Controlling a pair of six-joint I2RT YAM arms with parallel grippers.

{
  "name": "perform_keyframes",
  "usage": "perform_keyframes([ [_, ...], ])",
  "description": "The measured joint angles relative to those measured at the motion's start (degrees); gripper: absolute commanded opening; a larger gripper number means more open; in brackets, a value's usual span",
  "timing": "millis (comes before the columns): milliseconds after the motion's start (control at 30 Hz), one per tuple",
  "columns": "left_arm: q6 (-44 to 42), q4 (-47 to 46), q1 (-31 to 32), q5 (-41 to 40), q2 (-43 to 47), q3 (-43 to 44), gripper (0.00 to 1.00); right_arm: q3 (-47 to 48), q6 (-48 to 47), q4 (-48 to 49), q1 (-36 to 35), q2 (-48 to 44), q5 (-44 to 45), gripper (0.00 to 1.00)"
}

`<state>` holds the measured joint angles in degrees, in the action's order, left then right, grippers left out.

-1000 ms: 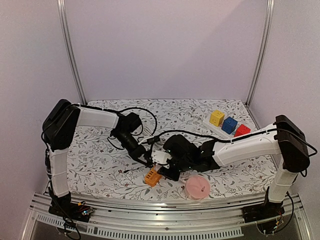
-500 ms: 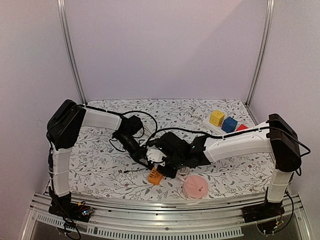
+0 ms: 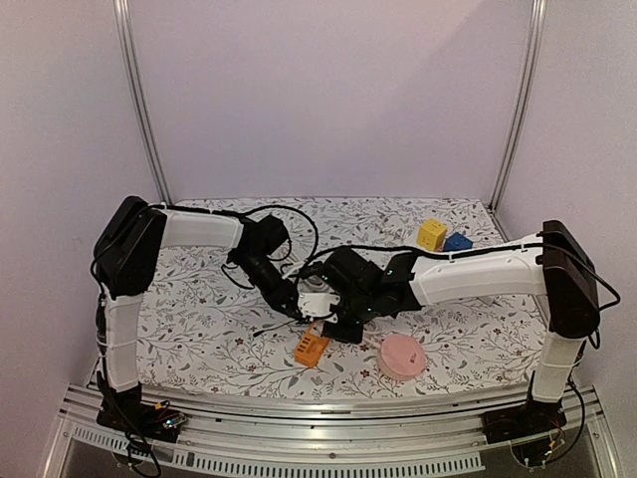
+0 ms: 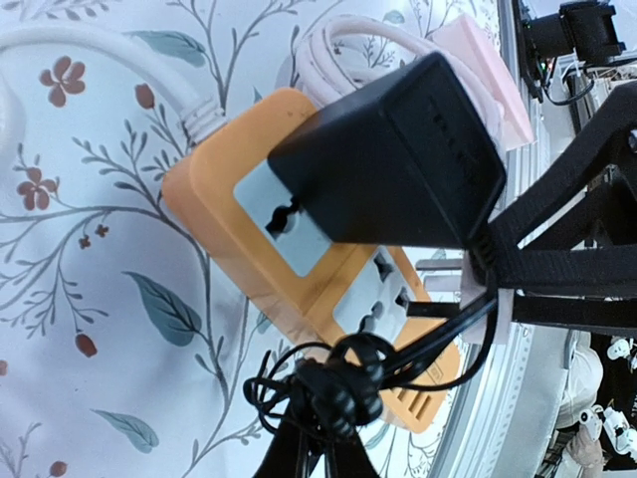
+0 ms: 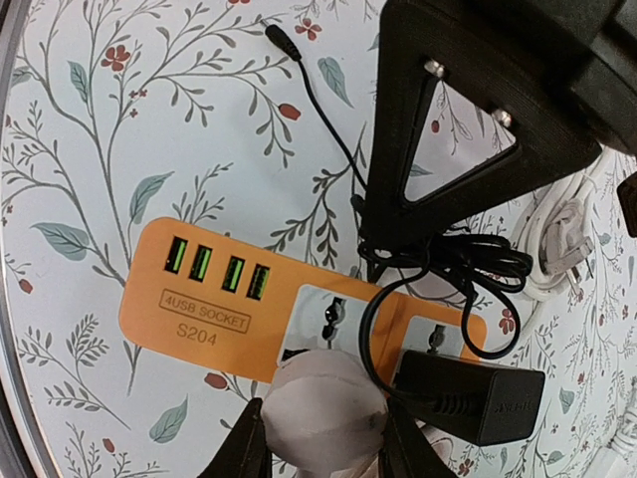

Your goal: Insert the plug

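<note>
My right gripper should lower the white plug onto the open slots of the grey socket [image 5: 333,314] beside the USB ports and let go, as the socket is below.
The orange power strip [image 3: 309,349] lies on the floral table, and shows in the left wrist view [image 4: 229,249] and the right wrist view [image 5: 199,309]. My right gripper [image 5: 323,430] is shut on a white plug [image 5: 323,398], held just above the strip's near edge by a grey socket [image 5: 333,314]. In the top view it [image 3: 333,314] is just behind the strip. My left gripper [image 4: 320,443] is shut on a bundled black cable [image 4: 343,393], and its black adapter [image 4: 398,159] is plugged into the strip. The adapter [image 5: 478,393] sits by the right socket.
The strip's white cord [image 4: 100,45] loops on the table behind it. A pink round piece [image 3: 401,357] lies right of the strip near the front edge. Yellow [image 3: 431,234] and blue [image 3: 458,241] blocks stand at the back right. A loose black lead [image 5: 309,90] trails across the cloth.
The right gripper has moved slightly back with the white plug, staying close over the strip. The left gripper has shifted slightly right with the cable. The pink piece sits a little further back.
</note>
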<state>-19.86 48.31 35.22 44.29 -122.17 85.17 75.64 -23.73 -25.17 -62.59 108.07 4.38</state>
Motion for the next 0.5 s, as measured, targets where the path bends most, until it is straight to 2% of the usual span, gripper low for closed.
perform_keyframes([
  [500,-0.46,0.55,0.0,0.04,-1.7,0.63,0.04,2.54,-0.76,0.74,0.04,3.23,0.61,0.0],
])
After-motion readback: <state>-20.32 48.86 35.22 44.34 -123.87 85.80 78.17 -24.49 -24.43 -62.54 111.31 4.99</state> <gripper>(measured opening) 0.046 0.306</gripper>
